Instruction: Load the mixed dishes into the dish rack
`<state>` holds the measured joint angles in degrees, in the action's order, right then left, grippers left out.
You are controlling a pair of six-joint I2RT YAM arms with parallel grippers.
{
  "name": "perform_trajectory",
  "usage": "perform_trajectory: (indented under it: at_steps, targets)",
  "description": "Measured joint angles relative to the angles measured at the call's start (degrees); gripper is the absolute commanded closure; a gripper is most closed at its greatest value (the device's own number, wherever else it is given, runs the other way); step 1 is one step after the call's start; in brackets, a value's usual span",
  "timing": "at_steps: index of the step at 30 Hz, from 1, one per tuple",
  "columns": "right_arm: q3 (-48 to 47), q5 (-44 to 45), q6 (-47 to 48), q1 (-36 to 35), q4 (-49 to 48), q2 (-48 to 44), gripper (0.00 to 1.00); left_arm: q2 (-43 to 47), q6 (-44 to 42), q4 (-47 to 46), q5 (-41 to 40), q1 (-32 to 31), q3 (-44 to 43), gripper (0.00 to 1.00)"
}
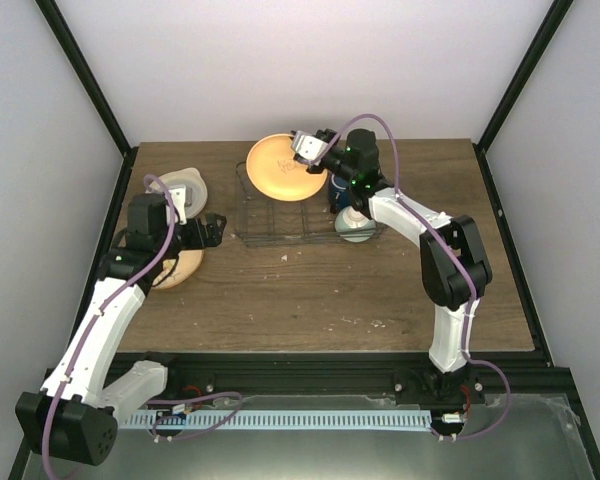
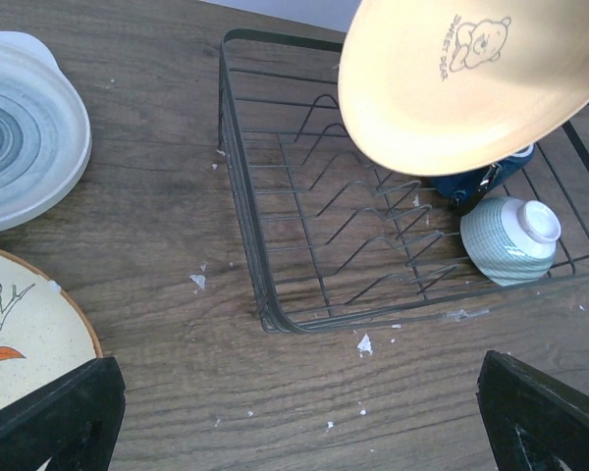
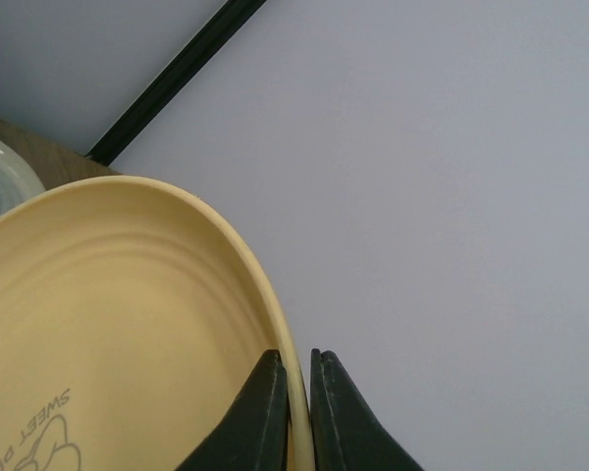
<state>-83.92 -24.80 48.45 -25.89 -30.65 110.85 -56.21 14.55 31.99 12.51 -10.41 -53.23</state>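
Note:
The right gripper tilts the yellow-orange plate steeper next. Then it brings the plate down into the rack beside the mug, where the wire dividers stand empty (image 1: 294, 211).
My right gripper (image 1: 315, 163) (image 3: 296, 392) is shut on the rim of a yellow-orange plate with a bear drawing (image 1: 280, 168) (image 2: 452, 88) (image 3: 108, 324) and holds it tilted above the far side of the wire dish rack (image 1: 280, 228) (image 2: 238, 177). A dark blue mug (image 1: 337, 195) (image 2: 476, 184) and a mint-green bowl (image 1: 356, 228) (image 2: 510, 240) lie at the rack's right end. My left gripper (image 1: 212, 230) (image 2: 294, 432) is open and empty left of the rack. The cream plate with blue-grey rings (image 1: 182, 186) (image 2: 20, 147) and an orange-rimmed plate with a picture (image 1: 177, 268) (image 2: 20, 334) of a branch with orange leaves lie on the table at the left.
The wooden table (image 1: 380, 290) carries small white crumbs in front of the rack. Black frame posts and pale walls close in the back and sides.

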Motion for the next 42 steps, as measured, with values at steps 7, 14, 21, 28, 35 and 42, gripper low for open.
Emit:
perform_trajectory:
  at_steps: [7, 14, 21, 28, 35, 42]
  targets:
    - [0.09, -0.83, 4.13, 0.22, -10.49, 2.4, 0.99, -1.16, -0.02, -0.98, 0.28, 0.0, 0.0, 0.0]
    - [0.13, -1.95, 9.62, 0.22, -16.9, 4.39, 0.99, -2.78, -0.02, -1.84, 0.35, 0.0, 0.0, 0.0]
    - [2.1, -3.52, 13.31, 0.24, -20.09, 6.71, 0.99, -2.95, -0.04, -1.95, 0.42, 0.0, 0.0, 0.0]
    - [4.7, -6.19, 15.45, 0.37, -23.8, 7.67, 0.99, -3.41, -0.09, -1.95, 0.39, 0.04, 0.0, 0.0]
    - [6.03, -8.98, 16.44, 0.9, -26.88, 8.79, 0.99, -3.96, -0.11, -1.95, 0.26, 0.24, 0.0, 0.0]
    - [7.91, -10.64, 16.72, 1.18, -27.36, 8.79, 0.99, -5.03, -0.11, -1.95, 0.2, 0.26, 0.0, 0.0]
